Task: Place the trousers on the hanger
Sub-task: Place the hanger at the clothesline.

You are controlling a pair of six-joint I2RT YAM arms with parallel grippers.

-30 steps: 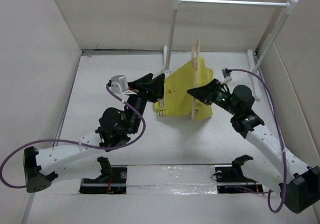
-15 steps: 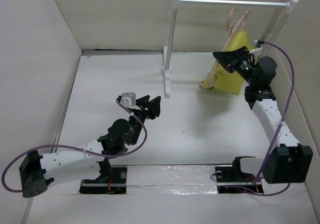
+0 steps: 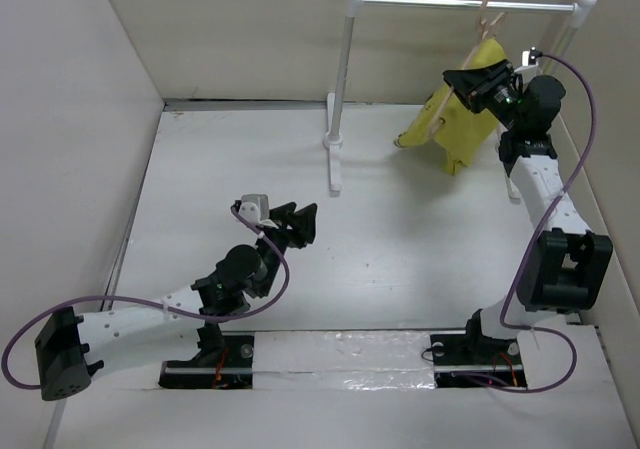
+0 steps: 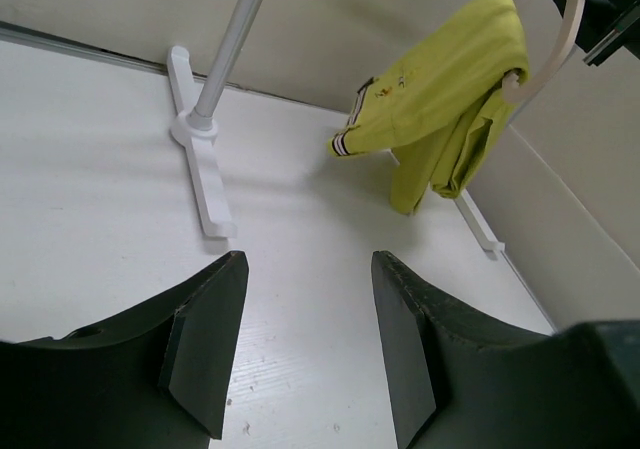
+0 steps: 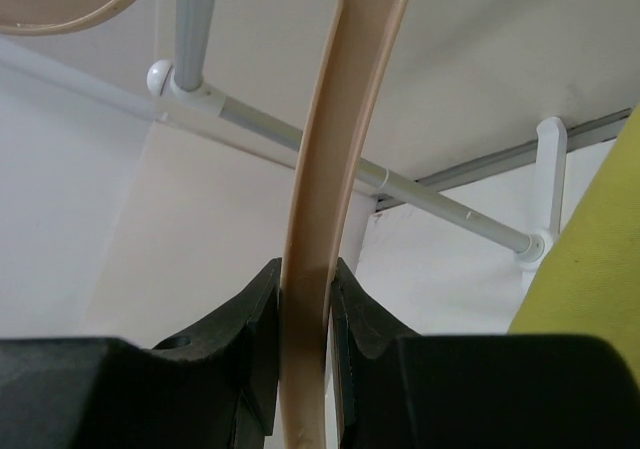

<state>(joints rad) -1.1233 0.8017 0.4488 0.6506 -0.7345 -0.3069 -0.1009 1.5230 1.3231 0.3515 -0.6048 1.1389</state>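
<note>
I will next move my right gripper to the right in the top view, rest the hanger's hook on the white bar and let go, because the hook already reaches over it.
The mustard-yellow towel [image 3: 452, 127] hangs folded over the pale beige hanger [image 3: 451, 89], its hook up at the white rail [image 3: 460, 5]. My right gripper [image 3: 470, 77] is shut on the hanger's arm [image 5: 318, 269], held high at the back right. In the left wrist view the towel [image 4: 440, 89] drapes from the hanger [image 4: 555, 44] with its striped end low on the left. My left gripper [image 3: 298, 219] is open and empty, low over the table, far left of the towel; its fingers [image 4: 205, 339] show wide apart.
The white rail rack stands at the back, with its left post [image 3: 343, 69] and foot [image 3: 333, 159], and its right post [image 3: 555, 59]. Beige walls close in left, back and right. The rack's foot [image 4: 200, 169] lies ahead of my left gripper.
My right arm has lifted the hanger with the towel from the table's middle up to the rail at the back right. My left gripper has drawn back and lower, open.
</note>
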